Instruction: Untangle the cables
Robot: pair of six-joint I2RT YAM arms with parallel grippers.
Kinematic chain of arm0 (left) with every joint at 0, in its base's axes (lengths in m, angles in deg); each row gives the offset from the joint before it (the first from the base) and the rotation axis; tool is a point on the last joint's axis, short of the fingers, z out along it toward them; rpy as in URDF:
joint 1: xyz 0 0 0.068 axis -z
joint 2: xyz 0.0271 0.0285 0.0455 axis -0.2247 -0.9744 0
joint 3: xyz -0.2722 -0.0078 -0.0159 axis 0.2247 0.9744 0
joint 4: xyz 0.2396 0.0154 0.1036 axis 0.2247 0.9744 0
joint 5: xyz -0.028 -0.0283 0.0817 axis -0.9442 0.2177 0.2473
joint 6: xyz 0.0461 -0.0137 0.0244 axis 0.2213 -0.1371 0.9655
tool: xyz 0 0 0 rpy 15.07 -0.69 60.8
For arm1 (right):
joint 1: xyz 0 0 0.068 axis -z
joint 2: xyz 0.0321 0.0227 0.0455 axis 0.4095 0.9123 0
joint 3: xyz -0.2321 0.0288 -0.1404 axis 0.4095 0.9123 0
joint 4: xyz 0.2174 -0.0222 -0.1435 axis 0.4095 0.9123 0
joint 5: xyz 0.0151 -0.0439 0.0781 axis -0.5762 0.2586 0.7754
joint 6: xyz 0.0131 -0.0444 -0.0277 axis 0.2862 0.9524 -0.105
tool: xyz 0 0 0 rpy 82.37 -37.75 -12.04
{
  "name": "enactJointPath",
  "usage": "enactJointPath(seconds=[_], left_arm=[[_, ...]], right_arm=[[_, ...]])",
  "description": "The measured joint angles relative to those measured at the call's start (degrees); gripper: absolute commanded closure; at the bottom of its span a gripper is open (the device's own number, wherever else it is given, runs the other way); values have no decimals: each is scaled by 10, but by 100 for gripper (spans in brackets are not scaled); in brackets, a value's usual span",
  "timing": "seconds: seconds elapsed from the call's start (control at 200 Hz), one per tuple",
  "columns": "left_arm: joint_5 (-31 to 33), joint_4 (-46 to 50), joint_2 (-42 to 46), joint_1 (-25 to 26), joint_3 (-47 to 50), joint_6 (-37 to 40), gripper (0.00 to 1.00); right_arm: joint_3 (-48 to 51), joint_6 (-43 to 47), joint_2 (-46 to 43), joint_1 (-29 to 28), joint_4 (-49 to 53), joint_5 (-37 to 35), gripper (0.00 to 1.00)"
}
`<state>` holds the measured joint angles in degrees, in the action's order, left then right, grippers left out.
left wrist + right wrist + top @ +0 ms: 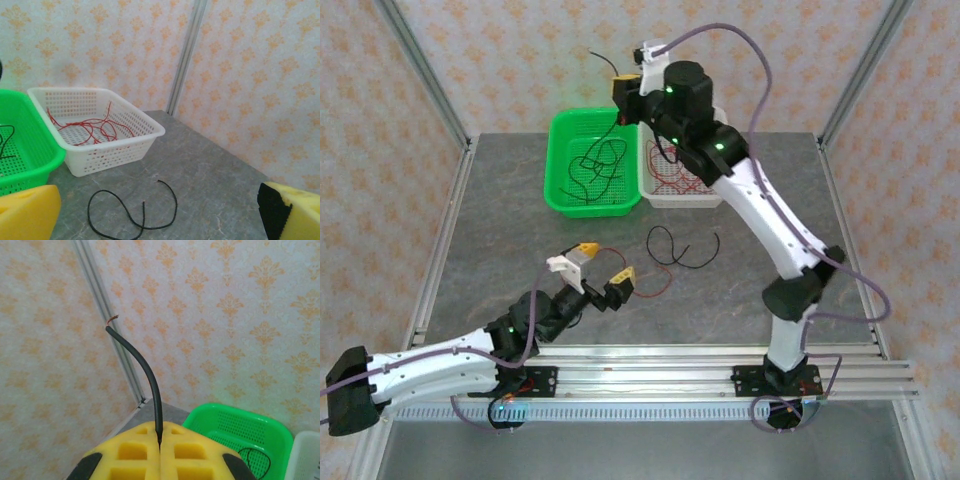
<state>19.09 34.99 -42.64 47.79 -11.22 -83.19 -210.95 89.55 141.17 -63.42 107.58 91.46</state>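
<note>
Other black cables already lie coiled inside the green basket. My right gripper needs to tip downward next, lower into the basket and let go of the black cable there.
My right gripper is raised over the back of the green basket, shut on a black cable. One stub of that cable curves up out of the closed yellow fingertips and the rest hangs toward the basket. More black cables lie coiled in the green basket. Red cables lie in the white basket. My left gripper is open low over the table's near middle, holding nothing. A looped black cable lies on the table ahead of it, and a red cable lies just to its right.
The two baskets stand side by side at the back of the grey table, green on the left, white on the right. Frame posts rise at the back corners. The arm bases sit on a rail along the near edge.
</note>
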Motion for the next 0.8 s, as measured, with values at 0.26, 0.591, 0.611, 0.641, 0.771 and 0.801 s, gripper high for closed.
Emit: enactJointPath(seconds=[0.26,0.591,0.611,0.641,0.771,0.801], left_arm=[[-38,40,48,0,0,-34,1],[4,156,33,0,-61,-92,3],[11,165,30,0,-70,-95,2],[19,176,26,0,-80,-101,1],[51,210,18,0,-113,-125,1],[57,217,18,-1,-118,-131,1]], right_arm=[[-93,3,179,26,-40,1,100],[-94,23,334,36,-70,-21,100],[-94,25,341,36,-70,-24,100],[-94,30,349,36,-69,-29,100],[-94,59,377,36,-58,-56,100],[-94,66,381,36,-53,-64,100]])
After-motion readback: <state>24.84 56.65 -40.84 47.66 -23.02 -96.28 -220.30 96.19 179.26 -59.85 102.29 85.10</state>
